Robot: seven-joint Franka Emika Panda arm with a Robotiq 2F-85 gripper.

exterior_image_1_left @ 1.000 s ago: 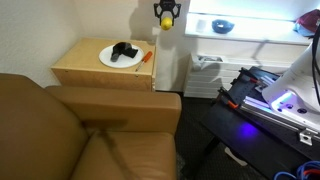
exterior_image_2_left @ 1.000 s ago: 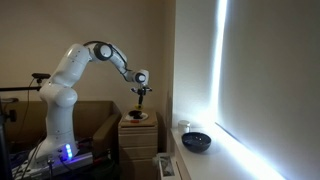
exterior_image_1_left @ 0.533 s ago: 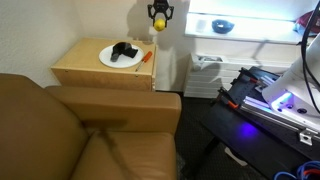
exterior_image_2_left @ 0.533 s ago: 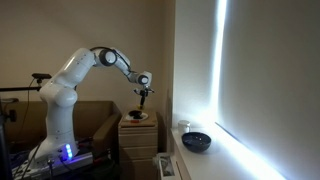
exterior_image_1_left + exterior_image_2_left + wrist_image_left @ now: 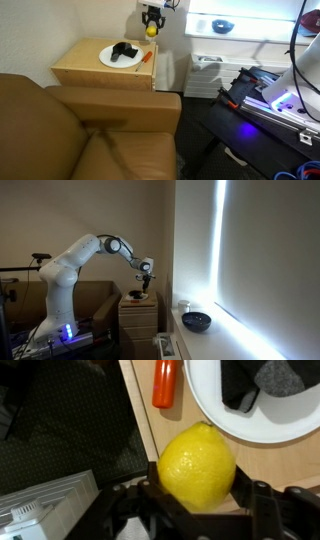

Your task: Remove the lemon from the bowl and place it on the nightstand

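The robot's gripper needs to go down toward the nightstand's rear corner [image 5: 172, 428] beside the white plate and let go of the lemon there, because that patch of wood is empty.
My gripper [image 5: 151, 24] is shut on the bright yellow lemon [image 5: 151, 30] and holds it in the air above the right rear edge of the tan wooden nightstand [image 5: 85, 64]. In the wrist view the lemon [image 5: 197, 466] sits between the black fingers [image 5: 200, 505], over the nightstand's edge [image 5: 280, 465]. The dark blue bowl [image 5: 222, 27] stands on the white shelf by the window; it also shows in the exterior view from the side [image 5: 196, 322]. The gripper [image 5: 146, 280] hangs over the nightstand [image 5: 138, 312] there.
A white plate [image 5: 108, 58] with a black object [image 5: 124, 50] lies on the nightstand, with an orange stick-like item [image 5: 146, 56] beside it. A brown leather armchair [image 5: 90, 135] is in front. A white radiator-like unit [image 5: 205, 72] stands right of the nightstand.
The gripper with the lemon has moved left and down, from beside the shelf toward the nightstand's rear right edge.
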